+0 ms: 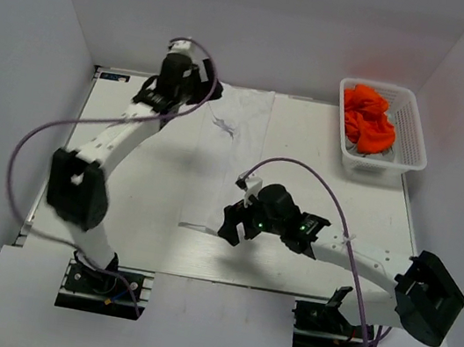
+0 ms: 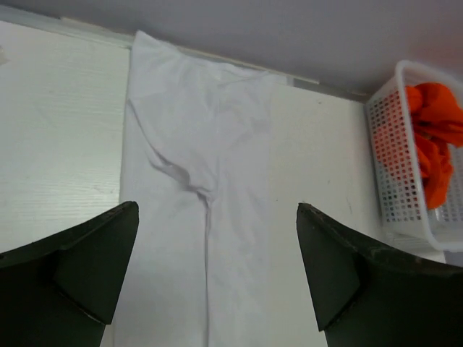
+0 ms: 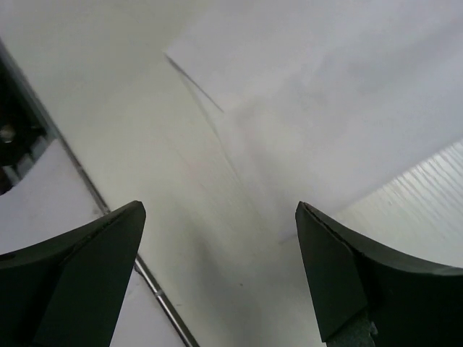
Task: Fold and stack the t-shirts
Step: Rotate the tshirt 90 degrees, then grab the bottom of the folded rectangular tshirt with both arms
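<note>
My right gripper covers the shirt's other corner, so my left gripper should next move back and down to the shirt's free near corner.
A plain white t-shirt lies on the table as a long narrow strip, folded lengthwise, running from the far edge toward the near side. My left gripper hovers open at its far end. In the left wrist view that gripper has the white t-shirt and its centre crease between the spread fingers. My right gripper is open above the shirt's near end. In the right wrist view the gripper holds nothing, and a corner of the white t-shirt lies flat ahead. Orange t-shirts sit bunched in the basket.
A white plastic lattice basket stands at the table's back right, also seen as the basket in the left wrist view. White walls enclose the table on three sides. The table's near metal edge runs just in front of the right gripper.
</note>
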{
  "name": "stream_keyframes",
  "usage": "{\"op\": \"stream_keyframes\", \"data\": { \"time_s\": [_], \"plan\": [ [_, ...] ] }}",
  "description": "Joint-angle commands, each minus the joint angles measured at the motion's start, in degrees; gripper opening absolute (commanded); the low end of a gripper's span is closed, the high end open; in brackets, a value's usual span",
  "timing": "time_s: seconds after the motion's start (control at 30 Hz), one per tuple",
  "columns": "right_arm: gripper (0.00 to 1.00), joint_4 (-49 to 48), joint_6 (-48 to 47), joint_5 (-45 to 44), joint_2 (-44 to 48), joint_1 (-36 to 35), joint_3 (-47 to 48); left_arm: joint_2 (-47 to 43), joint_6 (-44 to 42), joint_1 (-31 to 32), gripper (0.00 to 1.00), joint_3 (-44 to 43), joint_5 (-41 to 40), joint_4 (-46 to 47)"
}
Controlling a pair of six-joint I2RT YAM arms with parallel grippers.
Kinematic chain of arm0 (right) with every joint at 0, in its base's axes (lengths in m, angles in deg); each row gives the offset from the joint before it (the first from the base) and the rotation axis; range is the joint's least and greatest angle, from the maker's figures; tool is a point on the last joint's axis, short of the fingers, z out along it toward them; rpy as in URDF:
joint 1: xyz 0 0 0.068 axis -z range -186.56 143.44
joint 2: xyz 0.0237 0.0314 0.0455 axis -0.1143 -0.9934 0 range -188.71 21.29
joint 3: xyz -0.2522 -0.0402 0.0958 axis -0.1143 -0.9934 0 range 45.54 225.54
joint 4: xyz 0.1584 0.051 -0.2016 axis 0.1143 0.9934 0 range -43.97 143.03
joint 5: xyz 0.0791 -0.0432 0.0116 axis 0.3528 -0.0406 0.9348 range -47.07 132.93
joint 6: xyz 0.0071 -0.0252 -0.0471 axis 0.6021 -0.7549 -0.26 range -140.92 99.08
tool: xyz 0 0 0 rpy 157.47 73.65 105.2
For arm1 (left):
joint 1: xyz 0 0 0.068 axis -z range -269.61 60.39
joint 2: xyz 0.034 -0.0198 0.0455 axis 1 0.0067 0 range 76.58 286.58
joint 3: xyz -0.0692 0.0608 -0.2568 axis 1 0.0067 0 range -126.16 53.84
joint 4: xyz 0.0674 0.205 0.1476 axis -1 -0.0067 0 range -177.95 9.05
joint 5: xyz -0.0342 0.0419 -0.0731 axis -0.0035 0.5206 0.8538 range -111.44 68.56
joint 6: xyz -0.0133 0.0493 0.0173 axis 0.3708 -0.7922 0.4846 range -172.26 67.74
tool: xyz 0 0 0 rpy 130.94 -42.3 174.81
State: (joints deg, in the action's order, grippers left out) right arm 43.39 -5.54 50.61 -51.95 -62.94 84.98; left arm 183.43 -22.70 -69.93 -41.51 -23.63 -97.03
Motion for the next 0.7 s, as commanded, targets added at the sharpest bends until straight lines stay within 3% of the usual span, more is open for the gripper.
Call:
{"op": "stream_keyframes", "data": {
  "time_s": [0.0,0.1,0.2,0.37,0.5,0.67],
  "plan": [
    [0.90,5.4,1.3,-3.5,-2.1,1.5,-0.8,-20.0,0.6,1.2,1.00,25.4,-4.1,1.6],
    [0.90,11.7,0.6,-4.0,-4.5,2.0,2.5,-28.7,3.8,1.2,1.00,41.7,1.6,7.0],
    [0.90,12.1,0.5,-4.2,-6.1,2.2,2.0,-33.0,5.2,2.3,1.00,49.4,6.2,-1.2],
    [0.90,10.0,1.3,-3.3,-7.5,2.6,1.2,-41.5,10.9,4.2,1.00,64.4,12.3,-1.9],
    [0.90,7.6,2.5,-2.9,-8.7,2.9,0.9,-46.1,11.9,5.9,0.83,69.8,15.7,-1.3],
    [0.89,7.3,5.4,-3.6,-11.1,2.7,1.0,-42.3,9.6,7.6,0.73,69.8,15.0,-2.3]
  ]
}}
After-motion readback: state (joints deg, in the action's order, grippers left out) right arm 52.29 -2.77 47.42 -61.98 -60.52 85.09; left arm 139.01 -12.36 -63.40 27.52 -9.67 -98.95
